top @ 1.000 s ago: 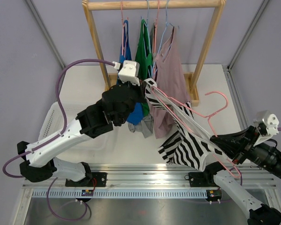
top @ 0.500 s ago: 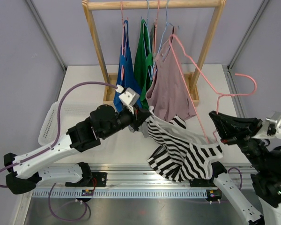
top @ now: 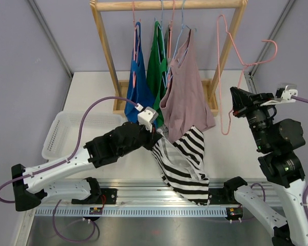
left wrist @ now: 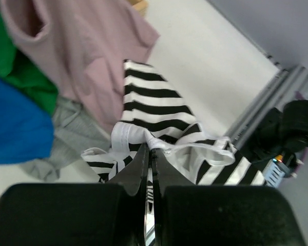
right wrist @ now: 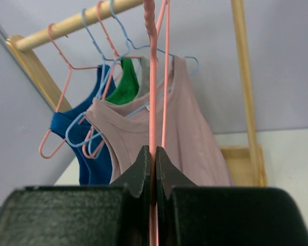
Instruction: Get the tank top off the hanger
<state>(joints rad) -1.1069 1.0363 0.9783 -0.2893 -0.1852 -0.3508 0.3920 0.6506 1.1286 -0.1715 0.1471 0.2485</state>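
The right gripper moves outward next to the rack bar's empty part [top: 215, 4] beside the mauve top and then releases the hanger, since the striped top is off it.
The black-and-white striped tank top [top: 185, 164] lies mostly on the table's front middle, one end held by my left gripper [top: 156, 137], which is shut on its white strap [left wrist: 159, 145]. The top droops toward the front rail and is off the hanger. My right gripper [top: 235, 105] is shut on the bare pink wire hanger [top: 231, 61], held up high at the right beside the rack's right post. In the right wrist view the hanger wire [right wrist: 152, 77] runs straight up from between the shut fingers [right wrist: 142, 169].
A wooden rack [top: 169, 6] at the back holds a blue top [top: 136, 87], a green top [top: 157, 56] and a mauve top [top: 185, 87] on wire hangers. A grey garment [left wrist: 66, 138] hangs between the green and mauve tops. A white basket [top: 59, 134] sits at the left.
My right gripper has lifted the pink hanger up and back, out of the striped top. The top has slipped off and now lies mostly on the table, held at one end by my left gripper, which moved down and forward.
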